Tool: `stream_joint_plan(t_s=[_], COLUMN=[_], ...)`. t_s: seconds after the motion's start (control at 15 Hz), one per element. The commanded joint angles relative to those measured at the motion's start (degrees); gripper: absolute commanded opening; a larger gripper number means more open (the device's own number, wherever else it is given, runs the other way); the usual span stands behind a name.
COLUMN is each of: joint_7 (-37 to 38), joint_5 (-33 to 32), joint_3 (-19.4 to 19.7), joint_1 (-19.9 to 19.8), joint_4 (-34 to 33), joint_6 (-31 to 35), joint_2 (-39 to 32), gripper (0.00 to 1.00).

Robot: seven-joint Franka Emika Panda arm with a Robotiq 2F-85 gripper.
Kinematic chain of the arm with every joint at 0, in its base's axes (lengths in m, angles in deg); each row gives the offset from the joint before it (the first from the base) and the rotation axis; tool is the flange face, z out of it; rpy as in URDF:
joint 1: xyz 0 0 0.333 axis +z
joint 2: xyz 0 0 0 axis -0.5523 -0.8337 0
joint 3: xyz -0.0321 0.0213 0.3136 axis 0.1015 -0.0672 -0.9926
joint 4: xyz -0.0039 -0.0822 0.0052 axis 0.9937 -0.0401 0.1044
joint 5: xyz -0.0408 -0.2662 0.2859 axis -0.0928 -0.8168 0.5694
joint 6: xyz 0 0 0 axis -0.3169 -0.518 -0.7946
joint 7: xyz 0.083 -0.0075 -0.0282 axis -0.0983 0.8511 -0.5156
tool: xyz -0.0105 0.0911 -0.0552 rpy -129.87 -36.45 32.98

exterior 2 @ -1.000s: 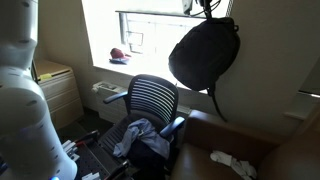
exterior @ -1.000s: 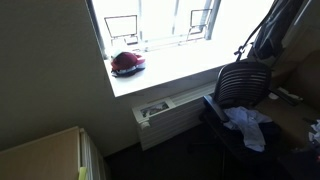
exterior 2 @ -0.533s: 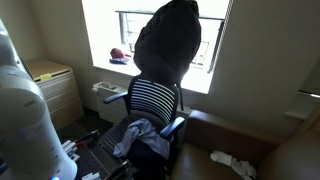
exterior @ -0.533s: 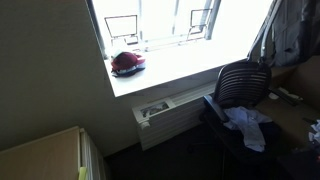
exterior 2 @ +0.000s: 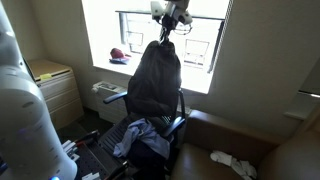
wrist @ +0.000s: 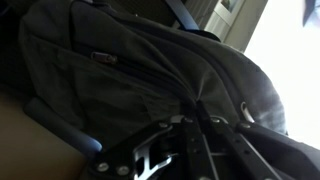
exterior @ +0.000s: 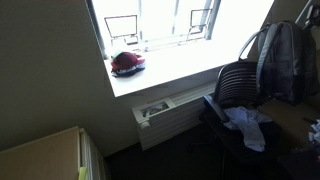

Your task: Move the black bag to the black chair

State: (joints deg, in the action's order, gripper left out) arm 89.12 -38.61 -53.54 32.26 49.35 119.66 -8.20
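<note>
My gripper lowers toward the chair seat below it next and releases the strap there, because the bag (exterior 2: 155,85) still hangs in the air.
The black bag (exterior 2: 155,85) hangs by its top strap from my gripper (exterior 2: 168,22), which is shut on the strap. In exterior view 2 the bag hangs just above the black mesh chair (exterior 2: 150,135), in front of its backrest. In exterior view 1 the bag (exterior: 280,60) shows at the right edge beside the chair (exterior: 238,85). A crumpled blue-grey cloth (exterior 2: 135,135) lies on the chair seat. In the wrist view the bag (wrist: 110,80) fills the frame and my closed fingers (wrist: 190,130) pinch its strap.
A window sill (exterior: 170,75) carries a red object (exterior: 127,63). A radiator (exterior: 165,115) sits under the sill. A wooden cabinet (exterior 2: 55,90) stands by the wall. A brown sofa (exterior 2: 240,150) with a white cloth (exterior 2: 232,162) is beside the chair.
The bag has swung from the right, high above the brown sofa, across to above the chair and now hangs lower and straighter in front of the backrest.
</note>
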Motion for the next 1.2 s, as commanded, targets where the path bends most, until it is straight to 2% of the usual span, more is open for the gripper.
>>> stream_joint_plan(t_s=[0.0,0.27,0.47,0.6,0.8,0.87,1.13], joint_7=[1.66,1.1,0.42,-0.23,0.03,-1.33,-13.37], joint_5=[-1.41,-0.58,-1.94,-0.76,-2.84,-2.87,0.55], joint_3=[-2.83,-7.52,-12.4,-16.29,-20.91,-22.13,-25.39], joint_1=[1.23,5.9,11.54,14.82,19.42,19.73,16.72], joint_4=[7.0,14.05,14.74,12.89,8.02,6.34,2.05], joint_6=[3.34,18.94,29.52,33.24,31.46,29.7,25.13], joint_2=[-3.98,-10.35,-15.83,-18.65,-21.06,-21.38,-24.34], gripper=[0.01,0.01,0.01,0.01,0.01,0.01,0.01])
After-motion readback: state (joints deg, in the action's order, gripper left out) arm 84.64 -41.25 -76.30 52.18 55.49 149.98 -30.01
